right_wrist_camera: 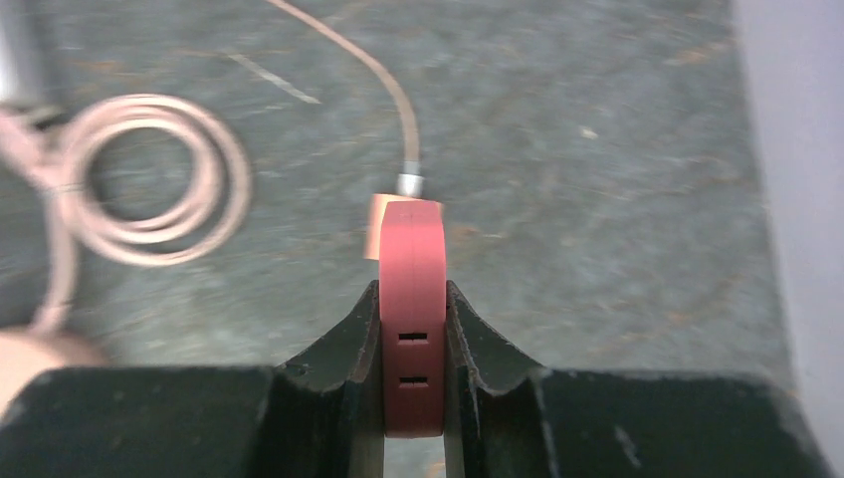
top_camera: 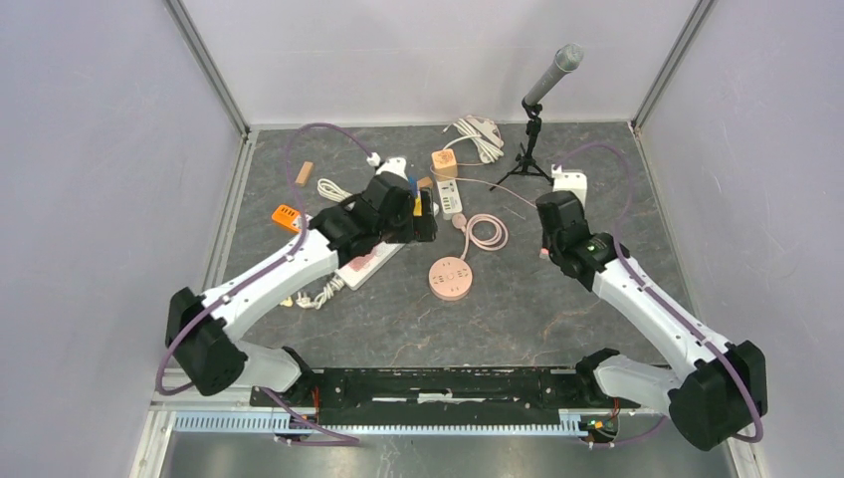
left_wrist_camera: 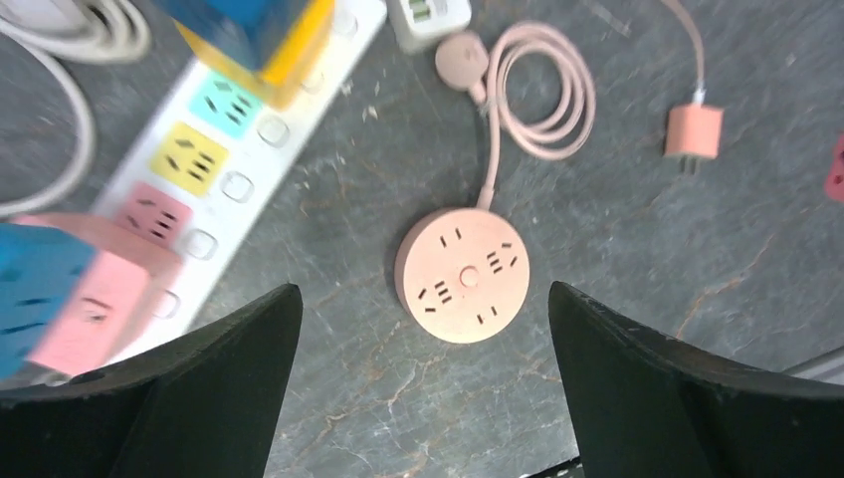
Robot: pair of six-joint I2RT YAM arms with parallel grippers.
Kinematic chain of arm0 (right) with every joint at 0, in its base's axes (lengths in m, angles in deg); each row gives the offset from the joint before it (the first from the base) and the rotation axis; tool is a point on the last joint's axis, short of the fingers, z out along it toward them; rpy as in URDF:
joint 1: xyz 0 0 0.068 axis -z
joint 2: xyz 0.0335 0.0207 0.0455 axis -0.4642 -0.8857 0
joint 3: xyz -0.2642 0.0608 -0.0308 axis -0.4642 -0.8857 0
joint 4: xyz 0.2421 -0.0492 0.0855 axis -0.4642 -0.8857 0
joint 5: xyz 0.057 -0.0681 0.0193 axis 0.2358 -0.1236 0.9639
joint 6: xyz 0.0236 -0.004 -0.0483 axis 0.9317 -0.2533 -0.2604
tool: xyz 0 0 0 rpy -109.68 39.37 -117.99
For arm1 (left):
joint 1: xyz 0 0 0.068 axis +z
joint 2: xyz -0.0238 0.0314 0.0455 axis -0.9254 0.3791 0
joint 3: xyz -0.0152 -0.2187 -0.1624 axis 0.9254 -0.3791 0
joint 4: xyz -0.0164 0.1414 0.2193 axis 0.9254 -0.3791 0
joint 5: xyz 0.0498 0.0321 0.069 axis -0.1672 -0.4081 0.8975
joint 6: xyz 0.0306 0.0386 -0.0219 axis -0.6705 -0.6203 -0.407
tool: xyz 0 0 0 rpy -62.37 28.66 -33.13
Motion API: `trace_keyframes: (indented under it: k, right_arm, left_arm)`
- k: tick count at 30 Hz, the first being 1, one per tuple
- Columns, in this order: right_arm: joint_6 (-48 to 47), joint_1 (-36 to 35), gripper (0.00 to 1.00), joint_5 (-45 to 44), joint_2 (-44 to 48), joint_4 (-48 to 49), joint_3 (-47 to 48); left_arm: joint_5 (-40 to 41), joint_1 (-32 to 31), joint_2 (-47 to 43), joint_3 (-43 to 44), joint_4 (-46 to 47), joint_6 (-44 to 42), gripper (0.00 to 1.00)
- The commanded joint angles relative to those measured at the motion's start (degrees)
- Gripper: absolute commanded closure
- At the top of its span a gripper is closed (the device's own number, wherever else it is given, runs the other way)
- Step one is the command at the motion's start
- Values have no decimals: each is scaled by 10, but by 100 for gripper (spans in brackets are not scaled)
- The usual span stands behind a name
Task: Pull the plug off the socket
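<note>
My right gripper moves to its right in the top view next, lowers and releases the adapter, since bare tabletop clear of the plug [right_wrist_camera: 582,334] lies below there.
My right gripper [right_wrist_camera: 412,289] is shut on a flat red socket adapter [right_wrist_camera: 413,299], held edge-up with two slots facing the camera. A small pink charger plug [right_wrist_camera: 374,227] on a thin pink cable lies on the table just beyond it. In the left wrist view the plug [left_wrist_camera: 694,131] shows bare prongs and lies apart from the red adapter [left_wrist_camera: 836,167]. My left gripper [left_wrist_camera: 425,299] is open and empty above the table, near a round pink socket [left_wrist_camera: 464,275] and a white power strip [left_wrist_camera: 199,169]. In the top view the right gripper [top_camera: 545,249] is right of the coiled pink cable [top_camera: 485,233].
A microphone on a tripod [top_camera: 542,100] stands at the back. Nearby are an orange cube socket [top_camera: 444,162], a small white strip [top_camera: 450,197], white cable coils [top_camera: 478,134], a white adapter [top_camera: 570,181] and an orange adapter [top_camera: 287,216]. Coloured cube adapters [left_wrist_camera: 70,299] sit on the long strip.
</note>
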Motion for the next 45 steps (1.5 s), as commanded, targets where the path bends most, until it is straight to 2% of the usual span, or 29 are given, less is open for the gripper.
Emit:
trace_keyframes:
  k: [1, 6, 10, 15, 19, 21, 24, 26, 28, 31, 38, 42, 45]
  right_arm:
    - [-53, 53, 100, -105, 5, -38, -20]
    - [-72, 136, 98, -87, -20, -12, -61]
    - [-81, 181, 97, -88, -78, -12, -64]
    - [-59, 186, 99, -109, -150, -26, -34]
    - [-48, 187, 91, -108, -201, -21, -29]
    - [-47, 187, 78, -100, -213, -14, -28]
    - [-49, 186, 47, -86, -224, -2, -26]
    - [-48, 186, 34, -76, -230, -5, -18]
    - [-50, 186, 26, -55, -229, -4, -14]
    - [-54, 187, 22, -13, -211, 5, -11]
    - [-67, 187, 19, 123, -141, 39, -4]
    - [-58, 186, 19, 302, -90, 124, -48]
    - [-20, 176, 19, 454, -66, 240, -100]
  left_arm:
    - [77, 5, -55, 53, -47, -67, 0]
    - [110, 9, -99, 72, -69, -86, 0]
    - [131, 13, -131, 68, -86, -87, 0]
    - [159, 21, -172, 26, -79, -75, 0]
    - [160, 28, -191, 13, -78, -67, 0]
    - [161, 32, -196, 8, -78, -66, 0]
    - [160, 38, -199, 7, -83, -67, 0]
    - [157, 44, -198, 8, -86, -65, 0]
    - [152, 54, -197, 9, -87, -62, 0]
    - [135, 73, -194, 12, -87, -59, 0]
    - [89, 132, -169, 27, -99, -58, 0]
    - [63, 176, -142, 33, -111, -53, 0]
    - [59, 196, -125, 13, -106, -49, 0]
